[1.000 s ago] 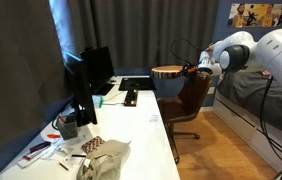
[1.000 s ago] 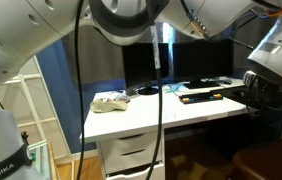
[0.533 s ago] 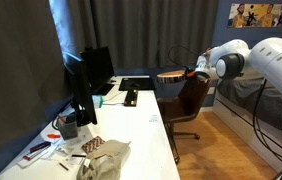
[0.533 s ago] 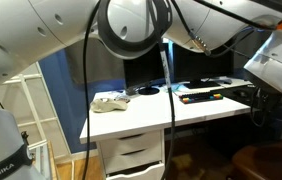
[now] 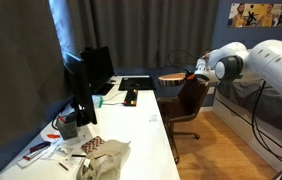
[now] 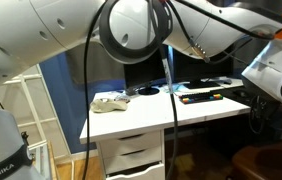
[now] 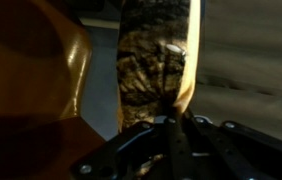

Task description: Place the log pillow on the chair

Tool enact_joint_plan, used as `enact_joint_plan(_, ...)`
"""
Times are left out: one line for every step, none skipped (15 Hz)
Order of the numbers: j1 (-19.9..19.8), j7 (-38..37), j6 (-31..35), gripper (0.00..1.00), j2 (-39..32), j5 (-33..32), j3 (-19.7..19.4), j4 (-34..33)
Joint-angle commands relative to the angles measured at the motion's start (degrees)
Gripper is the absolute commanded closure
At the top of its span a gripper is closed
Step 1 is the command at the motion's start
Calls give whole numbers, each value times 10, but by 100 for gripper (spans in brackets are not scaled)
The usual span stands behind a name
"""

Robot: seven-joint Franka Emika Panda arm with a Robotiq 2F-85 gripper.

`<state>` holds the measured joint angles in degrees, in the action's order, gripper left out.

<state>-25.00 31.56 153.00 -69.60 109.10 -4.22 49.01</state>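
Observation:
I will lower the log pillow past the brown chair back and release it over the clear chair seat below.
The log pillow is a short cylinder with bark-patterned sides and a tan cut-wood end face. It hangs in my gripper just above the back of the brown office chair beside the white desk. In the wrist view the pillow fills the middle, bark side towards the camera, with my gripper shut on its edge. The chair's brown back shows at the left. In the exterior view from behind the arm the pillow and gripper are hidden by the arm.
The white desk carries a monitor, a keyboard, a crumpled cloth and small clutter. The desk also shows in an exterior view, over white drawers. A dark curtain hangs behind. A bed stands beyond the chair.
The pillow has come down a little and has shifted slightly towards the chair's back. The arm has moved a little with it.

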Motion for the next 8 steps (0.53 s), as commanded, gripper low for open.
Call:
enact_joint_plan(10,-39,48,98,-53,-7,-11,-53)
enact_joint_plan(11,-47,61,98,-67,-10,-13,-64)
enact_joint_plan(12,-59,71,98,-80,-12,-15,-73)
enact_joint_plan(13,-68,78,98,-96,-14,-17,-87)
enact_joint_plan(13,-78,76,98,-111,-17,-18,-104)
enact_joint_plan(9,-90,81,98,-130,-32,-11,-127)
enact_joint_plan(11,-103,84,98,-140,-43,-12,-135)
enact_joint_plan(11,-119,83,98,-150,-59,-9,-144)
